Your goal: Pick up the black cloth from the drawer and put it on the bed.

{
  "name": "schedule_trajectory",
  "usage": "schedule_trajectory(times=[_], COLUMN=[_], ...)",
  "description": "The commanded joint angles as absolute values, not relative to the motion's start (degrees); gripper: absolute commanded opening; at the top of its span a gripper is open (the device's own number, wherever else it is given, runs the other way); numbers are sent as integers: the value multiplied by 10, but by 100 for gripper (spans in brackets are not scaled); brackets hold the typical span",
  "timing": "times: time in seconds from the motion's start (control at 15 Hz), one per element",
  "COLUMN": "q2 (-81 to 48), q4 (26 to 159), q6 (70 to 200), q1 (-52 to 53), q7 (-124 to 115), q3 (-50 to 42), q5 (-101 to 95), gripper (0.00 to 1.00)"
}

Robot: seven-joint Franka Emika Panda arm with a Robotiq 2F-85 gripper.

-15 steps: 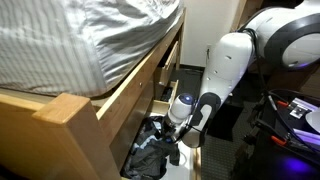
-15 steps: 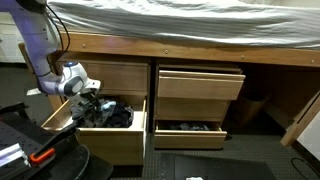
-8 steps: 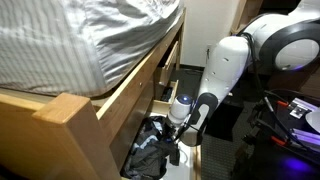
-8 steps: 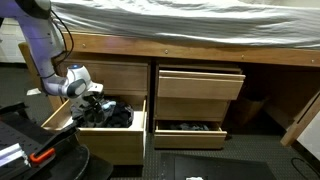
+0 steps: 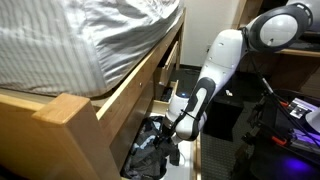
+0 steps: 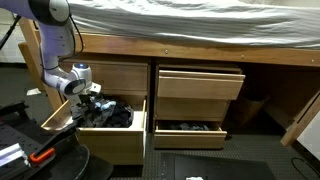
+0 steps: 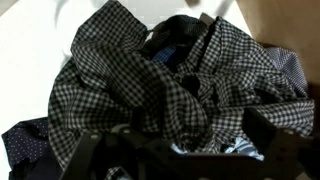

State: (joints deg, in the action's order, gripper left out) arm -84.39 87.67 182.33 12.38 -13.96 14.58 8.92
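Observation:
I should keep my gripper low, move it slightly to the left in the wrist view and close it on the checked cloth (image 7: 140, 90), because the cloth is already between my wide-open fingers.
My gripper (image 7: 180, 150) is open and hangs just above a pile of clothes in the pulled-out drawer (image 6: 112, 138) under the bed (image 6: 190, 20). In the wrist view a black-and-white checked cloth (image 7: 140, 90) fills most of the picture. A plain black cloth (image 7: 178, 32) lies partly buried at the far side of the pile. The fingers stand wide apart over the checked cloth and hold nothing. The gripper shows over the drawer in both exterior views (image 5: 173, 133) (image 6: 95, 98). The bed's grey striped cover (image 5: 90, 40) is above.
A second bank of drawers (image 6: 198, 95) sits beside the open one, its lowest drawer (image 6: 188, 130) also pulled out with dark clothes. The bed's wooden frame (image 5: 130, 90) overhangs the drawer. Black equipment with cables (image 5: 290, 120) stands on the floor nearby.
The arm's upper links have swung toward the bed, and the wrist has tilted over the drawer. The gripper stays open above the clothes pile.

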Motion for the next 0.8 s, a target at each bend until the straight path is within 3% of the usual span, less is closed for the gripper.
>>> schedule_trajectory(times=[0.0, 0.67, 0.73], q2=[-844, -844, -844], q4=[876, 858, 855], q6=[1795, 1812, 1820], q1=[135, 217, 224], q7=[-134, -173, -178], q3=[130, 49, 42], q5=[99, 117, 121], gripper=[73, 2, 1])
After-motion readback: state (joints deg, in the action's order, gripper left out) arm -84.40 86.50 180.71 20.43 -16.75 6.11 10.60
